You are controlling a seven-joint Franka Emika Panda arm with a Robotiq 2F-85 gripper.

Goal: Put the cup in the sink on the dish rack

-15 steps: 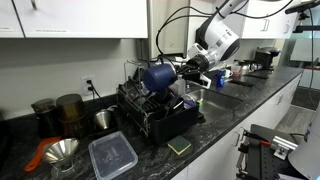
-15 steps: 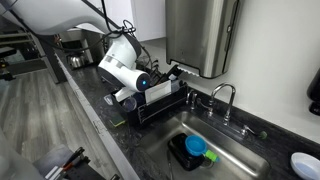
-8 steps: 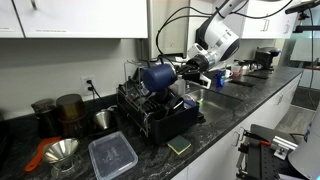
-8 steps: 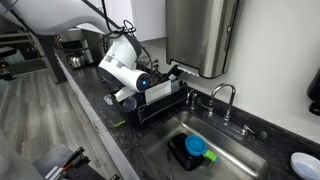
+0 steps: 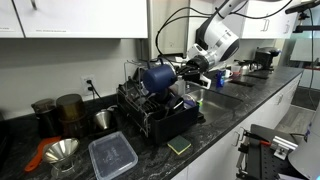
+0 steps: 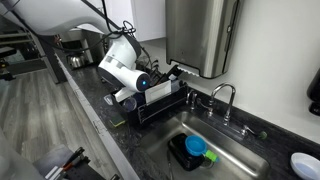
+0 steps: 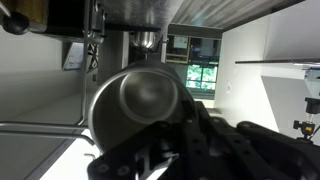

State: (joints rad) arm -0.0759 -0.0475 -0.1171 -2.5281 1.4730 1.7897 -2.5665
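Observation:
The cup point(image 5: 158, 76) still hangs just above the black dish rack, so the gripper will next ease slightly down and toward the wall, onto the rack's wires, and release it.
A dark blue cup point(image 5: 158, 76) is held on its side in my gripper point(image 5: 180, 72), just above the black dish rack point(image 5: 155, 115) on the counter. In one exterior view the cup point(image 6: 144, 82) is hidden by my arm. In the wrist view the cup's open mouth point(image 7: 140, 105) fills the middle, and the gripper fingers point(image 7: 185, 135) are closed around it.
The sink point(image 6: 205, 150) holds a black container with a small blue scoop on it; a faucet point(image 6: 222, 98) stands behind it. A clear plastic container point(image 5: 112, 155), a metal funnel point(image 5: 60, 152), dark jars point(image 5: 58, 112) and a green sponge point(image 5: 179, 146) lie near the rack.

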